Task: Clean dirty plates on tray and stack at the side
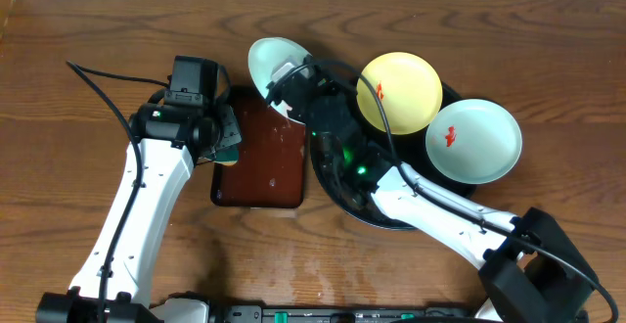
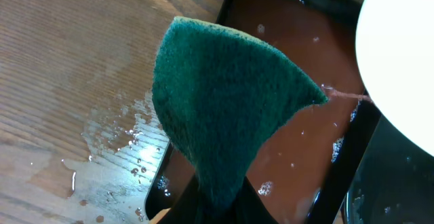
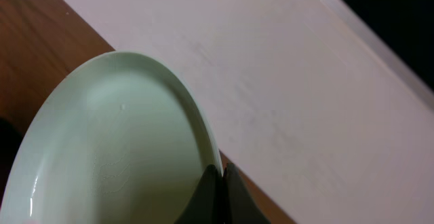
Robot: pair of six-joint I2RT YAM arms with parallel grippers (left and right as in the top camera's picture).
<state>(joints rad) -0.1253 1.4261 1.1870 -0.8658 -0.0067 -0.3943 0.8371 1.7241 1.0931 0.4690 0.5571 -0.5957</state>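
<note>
I will move the plate in my right gripper to the right in the overhead view, past the smeared plates. I will then lower it and let it go on bare tabletop with room for stacking.
My right gripper (image 1: 286, 80) is shut on the rim of a mint-white plate (image 1: 270, 61), held tilted above the brown tray's far right corner. In the right wrist view the plate (image 3: 115, 142) fills the left side and my fingers (image 3: 221, 176) pinch its edge; no smear shows on it. My left gripper (image 1: 223, 139) is shut on a green sponge (image 2: 230, 108), just over the brown tray's left edge. A pale yellow plate (image 1: 398, 92) and a second mint-white plate (image 1: 473, 141), each with a red smear, lie on the black tray (image 1: 342, 188).
The brown rectangular tray (image 1: 259, 152) holds water and lies left of the black tray; it also shows in the left wrist view (image 2: 298, 136). Water drops wet the wood (image 2: 115, 149) beside it. Bare tabletop (image 1: 68, 29) lies at the left and front.
</note>
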